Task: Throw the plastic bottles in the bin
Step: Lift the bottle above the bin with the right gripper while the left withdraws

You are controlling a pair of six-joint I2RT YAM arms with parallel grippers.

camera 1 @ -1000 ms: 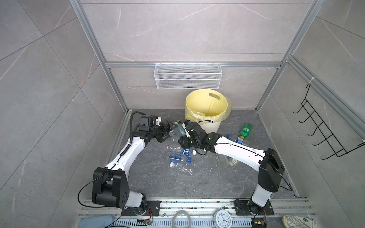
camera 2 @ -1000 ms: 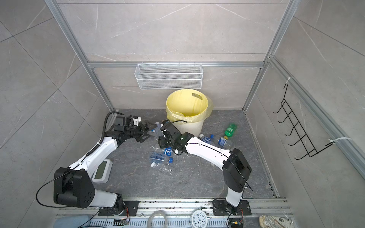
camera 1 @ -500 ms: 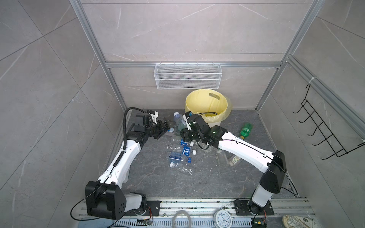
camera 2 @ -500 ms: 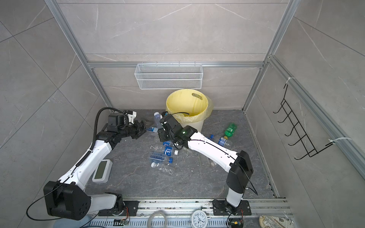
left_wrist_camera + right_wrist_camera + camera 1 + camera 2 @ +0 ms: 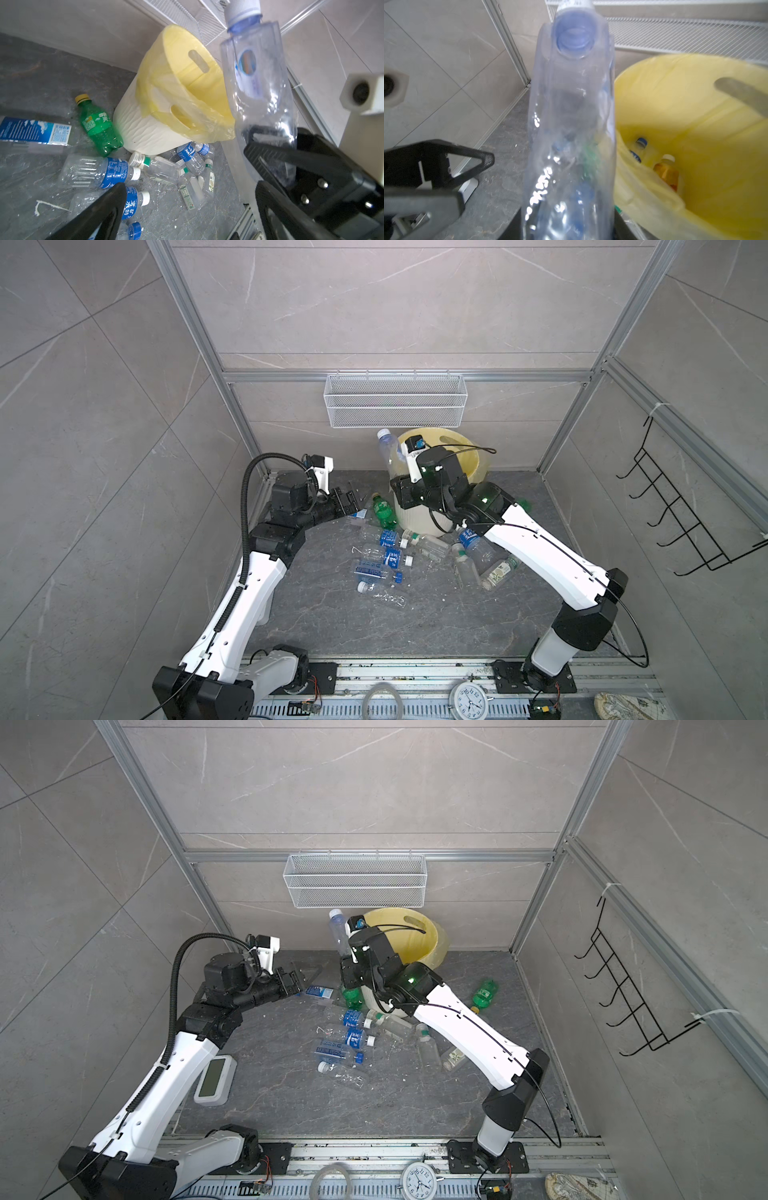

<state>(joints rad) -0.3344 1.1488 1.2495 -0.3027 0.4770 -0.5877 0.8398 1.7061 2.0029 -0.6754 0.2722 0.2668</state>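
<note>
The bottle in my right gripper will go up over the yellow-bagged rim of the bin next. I will let go of it above the bin's opening [image 5: 410, 939] [image 5: 700, 132], which is beside my right gripper beyond that rim.
My right gripper [image 5: 400, 486] [image 5: 569, 224] is shut on the base of a clear plastic bottle [image 5: 388, 452] [image 5: 338, 934] [image 5: 257, 83] [image 5: 571, 124]. It holds the bottle upright, white cap up, just left of the rim of the bin [image 5: 478, 464] [image 5: 432, 936] [image 5: 158, 124] [image 5: 695, 99]. The bin is cream-white with a yellow bag. Inside lie an amber bottle [image 5: 667, 172] and a blue-capped bottle [image 5: 640, 143]. My left gripper [image 5: 356, 497] [image 5: 306, 974] [image 5: 190, 187] stands open and empty, low at the left. Several clear blue-labelled bottles [image 5: 382, 560] [image 5: 347, 1038] lie on the floor.
A green bottle [image 5: 383, 512] [image 5: 97, 128] leans at the bin's foot, and another green bottle [image 5: 482, 994] lies to its right. A flattened blue-labelled bottle [image 5: 319, 992] lies by my left gripper. A wire mesh basket [image 5: 395, 406] hangs above the bin. A white device [image 5: 212, 1081] sits front left.
My right arm has lifted the clear bottle from the floor up beside the bin's rim. My left arm has risen a little and stays open.
</note>
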